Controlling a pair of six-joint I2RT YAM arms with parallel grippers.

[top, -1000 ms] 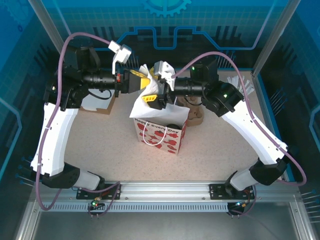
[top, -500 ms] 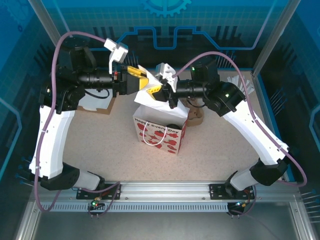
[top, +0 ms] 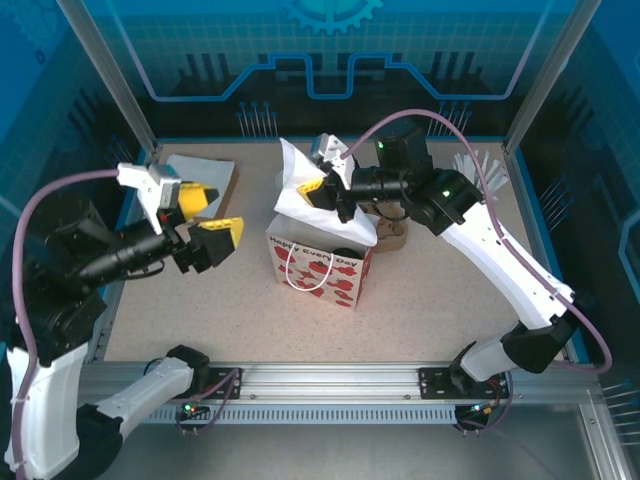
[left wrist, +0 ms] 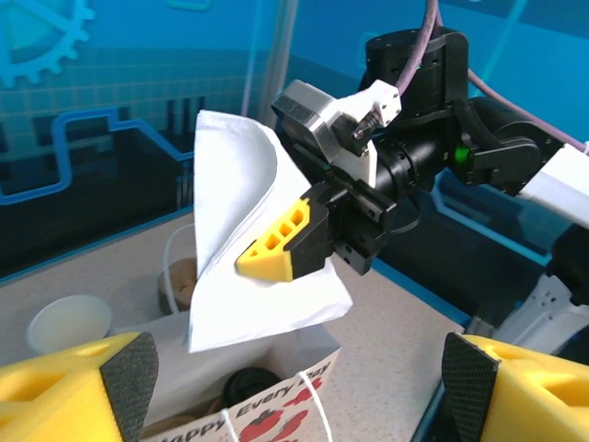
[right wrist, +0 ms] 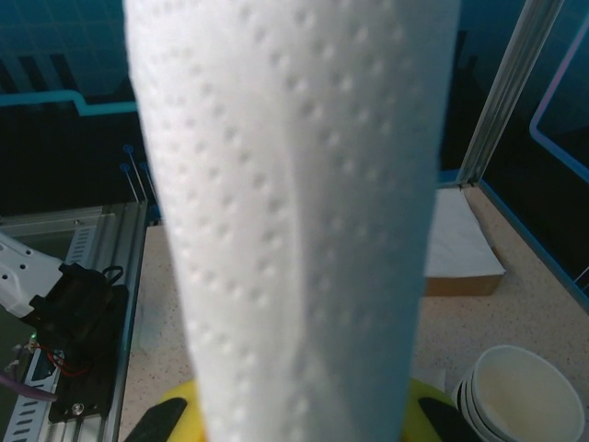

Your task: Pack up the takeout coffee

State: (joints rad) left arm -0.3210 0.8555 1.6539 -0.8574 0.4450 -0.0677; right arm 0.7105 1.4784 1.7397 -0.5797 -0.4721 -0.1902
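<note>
My right gripper holds the napkin above the gift bag's rim, and the gift bag's open top (top: 318, 236) is below. Next, it will tip its fingers down, lower the napkin inside and release it.
The takeout coffee stands inside the white gift bag (top: 318, 268) with red hearts; only its black lid (top: 345, 252) (left wrist: 247, 388) shows above the bag's wall. My right gripper (top: 322, 186) (left wrist: 287, 247) hangs just above the bag's open top, shut on a white paper napkin (top: 300, 185) (left wrist: 241, 230) (right wrist: 294, 203) that drapes from its yellow fingers. My left gripper (top: 210, 217) (left wrist: 299, 382) is open and holds nothing, well to the left of the bag and facing it.
A stack of white napkins on a brown box (top: 200, 175) (right wrist: 458, 247) lies at the back left. Brown pulp carriers (top: 392, 236) sit right behind the bag. White paper cups (right wrist: 513, 398) (left wrist: 66, 324) stand nearby. White-wrapped sticks (top: 478, 166) are at the back right.
My left gripper let go of the napkin, opened wide and drew back to the left and nearer. My right gripper shut on the napkin and keeps it above the bag.
</note>
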